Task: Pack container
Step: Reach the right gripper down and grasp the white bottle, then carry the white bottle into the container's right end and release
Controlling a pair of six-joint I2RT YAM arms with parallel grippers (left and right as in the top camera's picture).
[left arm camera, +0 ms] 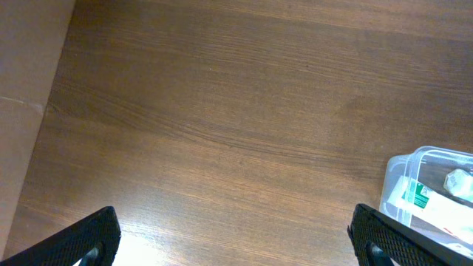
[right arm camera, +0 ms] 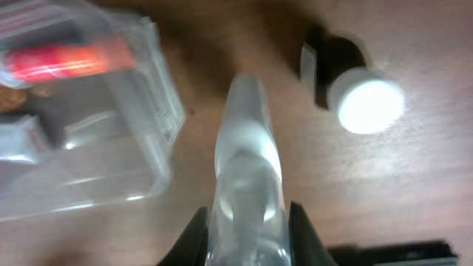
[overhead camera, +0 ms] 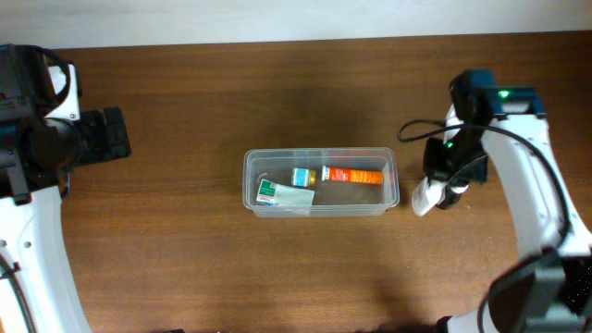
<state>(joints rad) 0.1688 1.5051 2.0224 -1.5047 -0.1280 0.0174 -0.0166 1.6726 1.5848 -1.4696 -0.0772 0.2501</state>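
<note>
The container's bottom is empty beside the orange tube [overhead camera: 353, 175]. My right gripper should go up over the container's closest side and lower the white bottle there.
The container [overhead camera: 252, 180], a clear rectangular tub, sits mid-table and holds an orange tube [overhead camera: 353, 175], a small teal bottle [overhead camera: 303, 176] and a green-and-white packet [overhead camera: 282, 195]. My right gripper [overhead camera: 444, 190] is just right of the tub, shut on a translucent white bottle [overhead camera: 424, 198]. In the right wrist view the bottle [right arm camera: 245, 170] sits between the jaws [right arm camera: 247, 236] beside the tub's corner [right arm camera: 159, 111]. My left gripper [overhead camera: 97, 139] is open and empty at the far left. In its view its fingers [left arm camera: 236, 247] frame bare wood, with the tub's corner [left arm camera: 395, 177] at right.
A black object with a white round cap [right arm camera: 362, 100] lies on the table just beyond the held bottle in the right wrist view. The table's left edge meets a pale surface [left arm camera: 26, 111] in the left wrist view.
</note>
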